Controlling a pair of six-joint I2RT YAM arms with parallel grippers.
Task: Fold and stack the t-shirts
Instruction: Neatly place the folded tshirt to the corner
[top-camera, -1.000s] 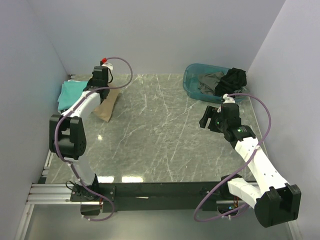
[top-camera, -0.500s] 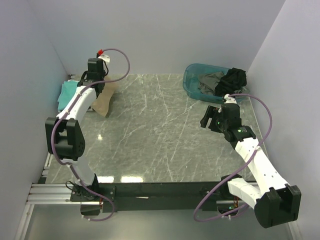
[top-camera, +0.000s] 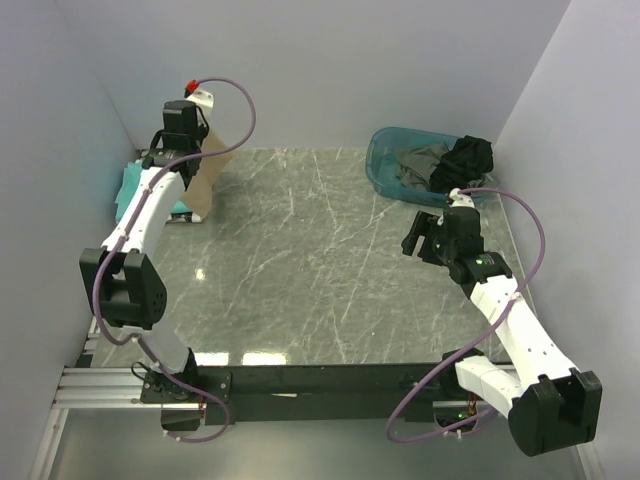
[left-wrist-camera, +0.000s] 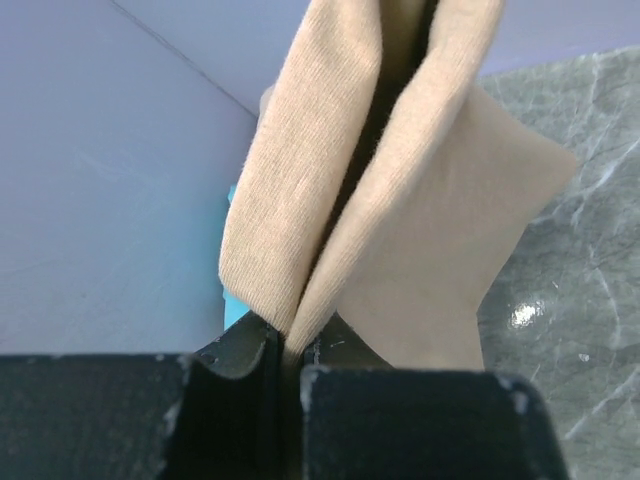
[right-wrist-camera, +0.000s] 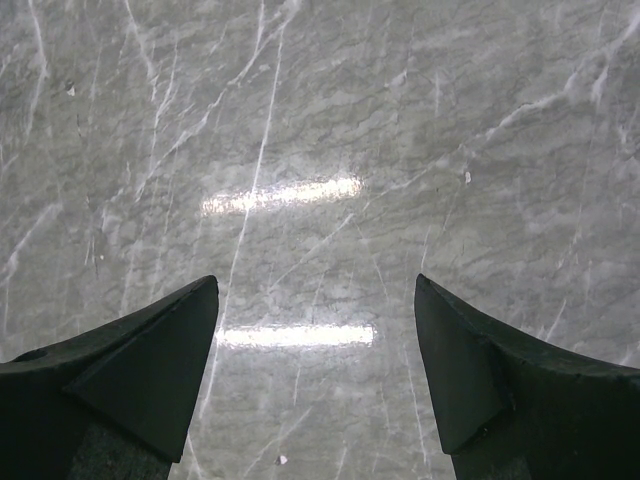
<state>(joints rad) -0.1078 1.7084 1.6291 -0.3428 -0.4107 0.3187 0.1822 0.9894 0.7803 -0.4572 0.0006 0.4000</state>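
Observation:
The teal t-shirt's wall side is still uncovered, so next my left gripper will move down to the left in the top view and let go of the tan t-shirt on top of the teal t-shirt (top-camera: 130, 190) (left-wrist-camera: 233, 309).
A folded tan t-shirt (top-camera: 205, 182) hangs at the table's back left, pinched in my left gripper (top-camera: 199, 150), which is shut on its upper edge. In the left wrist view the tan cloth (left-wrist-camera: 400, 200) runs in two layers out of the closed jaws of that gripper (left-wrist-camera: 290, 350). A teal t-shirt (top-camera: 130, 190) lies folded by the left wall, just behind and below the hanging cloth; a sliver of it (left-wrist-camera: 233, 300) shows past the tan fold. My right gripper (top-camera: 415, 235) hovers open over bare marble on the right, with nothing between its fingers (right-wrist-camera: 160, 350).
A teal plastic basket (top-camera: 383, 168) stands at the back right with a grey garment (top-camera: 418, 165) and a black one (top-camera: 465, 155) in it. Walls close in on the left, back and right.
My left arm has swung up and toward the back left corner, lifting the tan t-shirt off the marble so that it hangs. The right arm has stayed in place.

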